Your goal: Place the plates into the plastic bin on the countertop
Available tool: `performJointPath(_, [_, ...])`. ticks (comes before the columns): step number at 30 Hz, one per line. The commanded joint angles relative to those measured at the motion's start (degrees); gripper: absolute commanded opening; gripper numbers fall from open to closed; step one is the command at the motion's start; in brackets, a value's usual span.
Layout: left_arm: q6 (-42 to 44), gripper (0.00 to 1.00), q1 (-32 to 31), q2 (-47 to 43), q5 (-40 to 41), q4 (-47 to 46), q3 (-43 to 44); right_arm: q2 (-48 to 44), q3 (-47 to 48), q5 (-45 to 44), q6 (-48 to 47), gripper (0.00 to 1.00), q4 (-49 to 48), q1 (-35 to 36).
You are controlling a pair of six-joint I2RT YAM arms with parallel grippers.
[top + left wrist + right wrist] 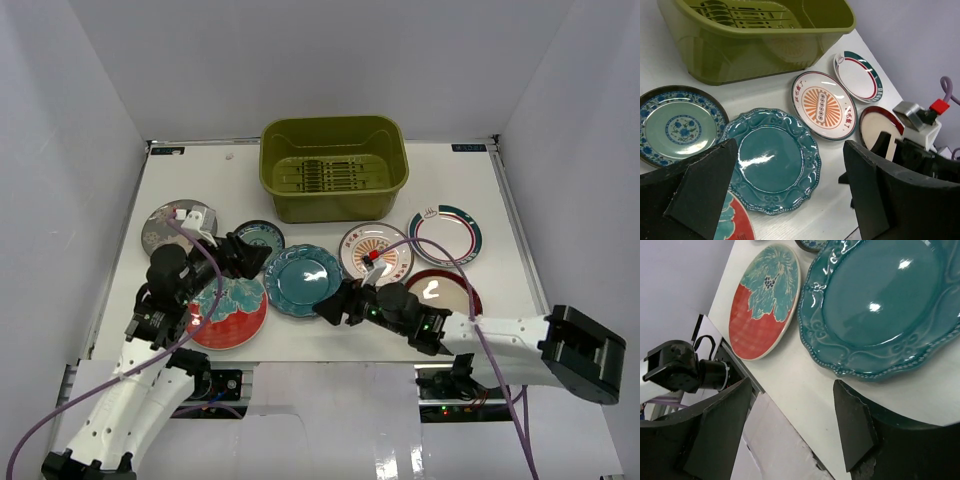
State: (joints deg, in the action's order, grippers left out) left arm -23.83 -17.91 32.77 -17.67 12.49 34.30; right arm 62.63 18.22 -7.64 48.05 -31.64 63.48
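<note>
The robot's right gripper is going to move down and to the left in the top view next, onto the red-and-teal plate's facing rim (264,321) (774,346), because the bare countertop there leaves room for the fingers.
The olive-green plastic bin (333,165) stands at the back middle of the white countertop (480,190), with nothing in it. Seven plates lie flat on the countertop: grey deer (170,228), small teal-patterned (262,236), scalloped teal (303,279), red-and-teal (232,315), orange sunburst (378,250), white green-rimmed (445,235) and dark red-rimmed (443,290). My left gripper (252,257) is open and empty, high over the left side of the scalloped teal plate (772,160). My right gripper (330,305) is open and empty, just off that plate's near edge (885,305).
Grey-white walls close in the countertop on three sides. The countertop's front edge (790,435) lies some way in front of my right gripper. The two grippers face each other across the scalloped teal plate. The red-and-teal plate (765,300) lies close to its left.
</note>
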Motion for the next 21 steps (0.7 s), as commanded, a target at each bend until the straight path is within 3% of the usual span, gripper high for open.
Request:
performJointPath(1, [1.0,0.98,0.0,-1.2,4.6,1.9,2.3,6.0,3.9,-14.2,4.9,0.72,-7.3,6.1])
performJointPath(9, [-2.2,0.98,-0.8,-4.8,13.2,4.1,2.3,23.0,11.8,-16.5,12.6,0.68,-10.7,13.1])
performJointPath(15, [-3.5,0.98,-0.9,-7.7,18.9,5.8,2.3,31.5,15.3,-15.6,18.1,0.68,-13.6,14.3])
performJointPath(21, [-3.5,0.98,-1.2,-8.7,19.3,6.0,2.4,39.0,19.7,-13.3,21.8,0.66,-14.4,14.3])
